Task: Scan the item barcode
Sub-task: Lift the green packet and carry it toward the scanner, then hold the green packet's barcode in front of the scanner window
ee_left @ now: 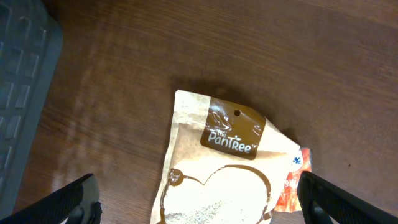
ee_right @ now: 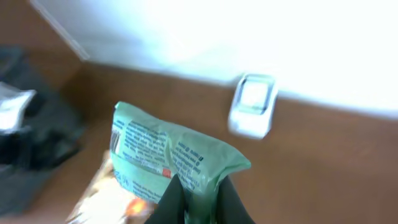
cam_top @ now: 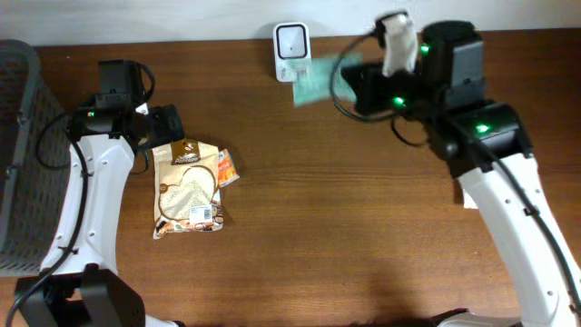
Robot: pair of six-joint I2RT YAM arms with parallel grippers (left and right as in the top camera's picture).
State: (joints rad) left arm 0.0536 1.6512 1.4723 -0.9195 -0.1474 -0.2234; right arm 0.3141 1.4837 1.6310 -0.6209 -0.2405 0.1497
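My right gripper will pass the scanner (cam_top: 290, 50), then pull back and down to release the packet, as bare tabletop is below, to its right in the overhead view.
My right gripper (ee_right: 200, 196) is shut on a green packet (ee_right: 171, 155), pinched between its dark fingers and held in the air. From overhead the green packet (cam_top: 318, 80) hangs just right of the white barcode scanner (cam_top: 290, 50) at the table's back edge. The scanner (ee_right: 253, 104) stands beyond the packet in the right wrist view. My left gripper (ee_left: 199, 202) is open above a tan "PanTree" pouch (ee_left: 217, 168), its fingers (ee_left: 68, 202) standing wide on either side. That pouch (cam_top: 188, 186) lies flat on the table's left part with a small orange packet (cam_top: 227, 168) beside it.
A grey mesh basket (cam_top: 23, 163) stands at the table's left edge, its wall (ee_left: 22, 81) also in the left wrist view. The wooden table (cam_top: 363, 227) stretches between the two arms.
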